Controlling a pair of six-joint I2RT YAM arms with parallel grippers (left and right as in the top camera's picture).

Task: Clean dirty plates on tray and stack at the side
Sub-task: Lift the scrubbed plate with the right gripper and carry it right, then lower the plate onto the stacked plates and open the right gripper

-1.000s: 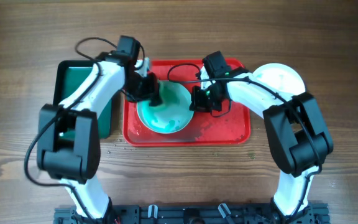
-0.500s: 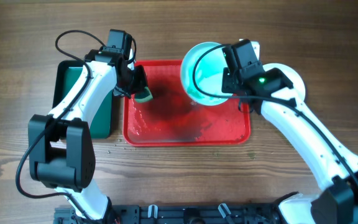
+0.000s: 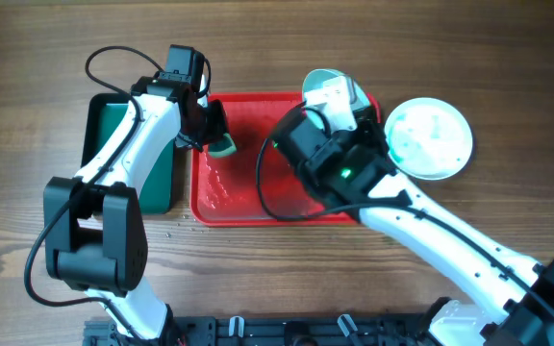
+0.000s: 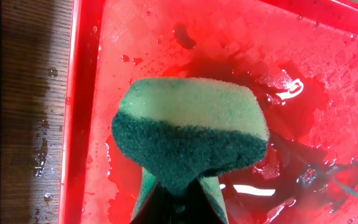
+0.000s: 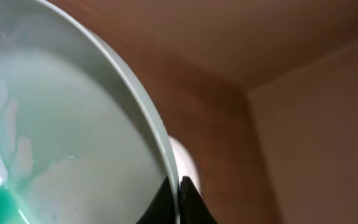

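I should swing my right gripper to the right in the overhead view next and lower it to release, because the stacked plate (image 3: 431, 136) (image 5: 186, 163) is below on that side.
My right gripper (image 5: 178, 194) is shut on the rim of a pale mint plate (image 5: 61, 124) and holds it tilted, high above the red tray (image 3: 243, 197). A teal smear shows at the plate's lower left. In the overhead view only an edge of that plate (image 3: 316, 80) shows behind the raised right arm, next to the gripper (image 3: 335, 94). A stacked plate (image 3: 431, 136) lies on the table right of the tray. My left gripper (image 4: 182, 208) is shut on a green sponge (image 4: 191, 134) over the wet tray floor (image 4: 303, 74), near the tray's left rim; it also shows in the overhead view (image 3: 222, 145).
A narrower dark green tray (image 3: 123, 130) lies left of the red tray, under the left arm. The red tray holds puddles of water (image 4: 278, 162). Drops lie on the wooden table (image 3: 181, 226) beside its left rim.
My right gripper lifted the plate off the tray, up and to the right, and tilted it steeply. My left gripper drew back with the sponge to the tray's left side and stayed there.
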